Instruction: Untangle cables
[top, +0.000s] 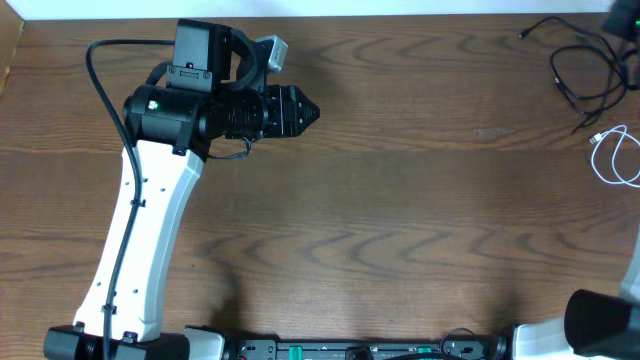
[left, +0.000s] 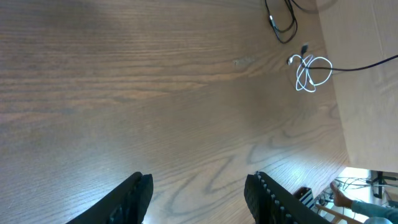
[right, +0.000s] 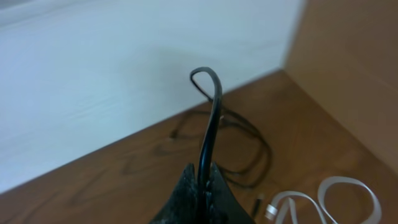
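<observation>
My right gripper holds the black cable and needs to move back and down to let go of it, because the bare wood before the white cable is below and back from my gripper.
Black cables (top: 585, 70) lie in loose loops at the table's far right corner, with a short white cable (top: 615, 155) coiled just in front of them. My left gripper (top: 308, 110) is open and empty, far to their left. In the left wrist view, my left gripper (left: 199, 180) hovers over bare wood, with the black cables (left: 283, 25) and the white cable (left: 311, 71) far ahead. My right gripper (right: 204, 171) is shut on a black cable (right: 211, 112), which arches up in a loop. Another black loop (right: 249, 155) and the white cable (right: 329, 199) lie below it.
The wooden table (top: 400, 200) meets a white wall (right: 124, 74) at the back and a brown panel (right: 348, 68) on the right. The left arm's thick black wire (top: 100, 90) loops at the far left. The right arm's base (top: 600, 320) sits at the front right.
</observation>
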